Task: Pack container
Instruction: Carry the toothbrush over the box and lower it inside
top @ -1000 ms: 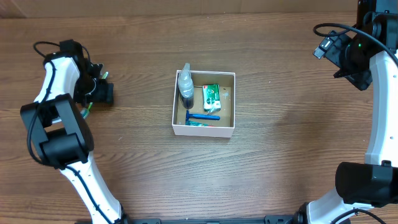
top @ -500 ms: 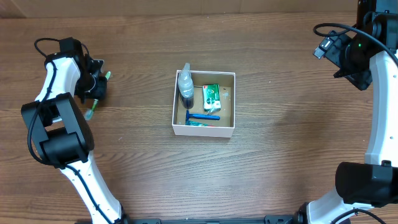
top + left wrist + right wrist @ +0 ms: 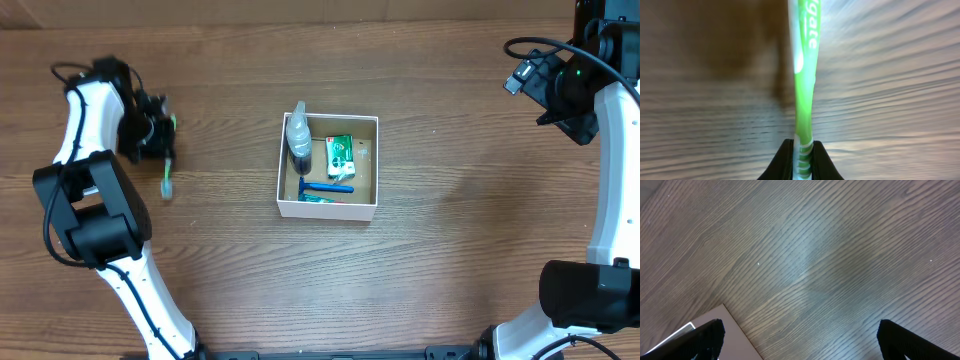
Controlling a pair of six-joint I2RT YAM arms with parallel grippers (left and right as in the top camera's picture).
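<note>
The left gripper moves over the container's blue razor next and releases the toothbrush there, since the box lies to the gripper's right in the overhead view.
The container, a shallow white box, sits mid-table holding a clear bottle, a green packet and a blue razor. Far to its left, my left gripper is shut on a green and white toothbrush. In the left wrist view the toothbrush runs away from the left gripper, above blurred wood. My right gripper stands wide open over bare wood at the far right, with nothing between its fingers.
A flat white corner shows at the lower left of the right wrist view; I cannot tell what it is. The right arm hangs at the back right edge. Brown wooden tabletop surrounds the box.
My left gripper has closed on the toothbrush and raised it off the table; the brush now points toward the front. The right arm has not moved.
</note>
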